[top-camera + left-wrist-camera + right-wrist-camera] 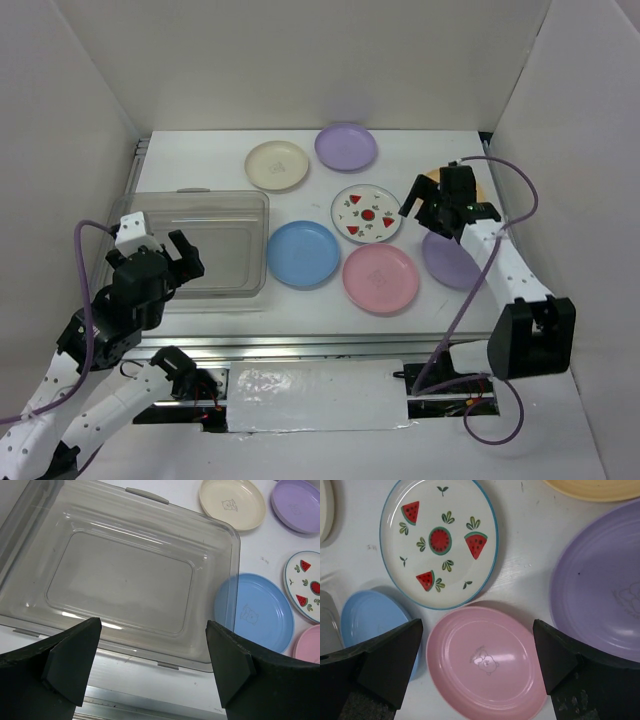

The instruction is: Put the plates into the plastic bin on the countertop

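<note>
Next, my right gripper lowers onto the white watermelon-print plate's rim facing the orange plate and closes on it, since bare countertop lies along that rim.
The clear plastic bin (200,250) lies empty at the left of the white countertop (200,160). My left gripper (180,255) hovers open over the bin's near rim (165,662). To the right, flat on the countertop, lie a cream plate (277,165), a lilac plate (346,146), a white watermelon-print plate (366,214), a blue plate (303,254), a pink plate (380,277) and a second lilac plate (452,262). An orange plate (590,487) is mostly hidden behind my right arm. My right gripper (477,655) hangs open above the pink plate (487,665), holding nothing.
White walls close in the countertop on the left, back and right. A metal rail (300,350) runs along the near edge. The blue plate's left edge (227,605) sits against the bin's right wall, seen through the clear plastic.
</note>
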Robot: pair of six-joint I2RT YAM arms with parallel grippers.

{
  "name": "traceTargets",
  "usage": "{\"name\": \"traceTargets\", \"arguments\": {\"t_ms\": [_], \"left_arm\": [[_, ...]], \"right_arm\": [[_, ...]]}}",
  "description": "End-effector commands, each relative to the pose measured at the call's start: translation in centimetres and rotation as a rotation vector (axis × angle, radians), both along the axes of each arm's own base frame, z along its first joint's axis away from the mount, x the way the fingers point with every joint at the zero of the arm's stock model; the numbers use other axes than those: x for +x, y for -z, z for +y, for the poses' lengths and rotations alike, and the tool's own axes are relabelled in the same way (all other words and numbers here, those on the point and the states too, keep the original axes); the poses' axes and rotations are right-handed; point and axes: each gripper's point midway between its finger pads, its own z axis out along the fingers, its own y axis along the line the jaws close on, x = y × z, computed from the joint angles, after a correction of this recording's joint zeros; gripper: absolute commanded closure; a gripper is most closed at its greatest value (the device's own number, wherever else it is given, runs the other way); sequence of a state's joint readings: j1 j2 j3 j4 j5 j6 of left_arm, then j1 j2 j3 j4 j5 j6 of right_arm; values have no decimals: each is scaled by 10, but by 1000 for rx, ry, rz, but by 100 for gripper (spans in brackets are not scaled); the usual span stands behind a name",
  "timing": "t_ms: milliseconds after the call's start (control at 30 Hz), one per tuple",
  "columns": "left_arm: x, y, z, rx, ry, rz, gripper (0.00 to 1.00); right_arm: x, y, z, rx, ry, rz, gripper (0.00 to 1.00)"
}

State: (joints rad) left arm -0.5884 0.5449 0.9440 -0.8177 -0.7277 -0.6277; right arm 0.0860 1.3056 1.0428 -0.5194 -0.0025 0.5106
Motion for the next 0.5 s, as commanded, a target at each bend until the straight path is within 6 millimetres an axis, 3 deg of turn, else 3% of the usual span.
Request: {"name": "traceTargets", "arguments": {"t_ms": [0, 233, 333, 467], "left_arm": [[4, -10, -3, -8, 10, -41, 1], [7, -8, -4, 1, 9, -28, 1], [8, -6, -5, 6, 11, -21, 1], [9, -6, -7, 8, 19, -17, 1]], "right_arm": [[37, -16, 6, 31, -60, -78, 2], [70, 42, 3, 34, -20, 67, 5], [76, 76, 0, 27, 16, 145, 9], [81, 102, 5, 54, 12, 194, 19]]}}
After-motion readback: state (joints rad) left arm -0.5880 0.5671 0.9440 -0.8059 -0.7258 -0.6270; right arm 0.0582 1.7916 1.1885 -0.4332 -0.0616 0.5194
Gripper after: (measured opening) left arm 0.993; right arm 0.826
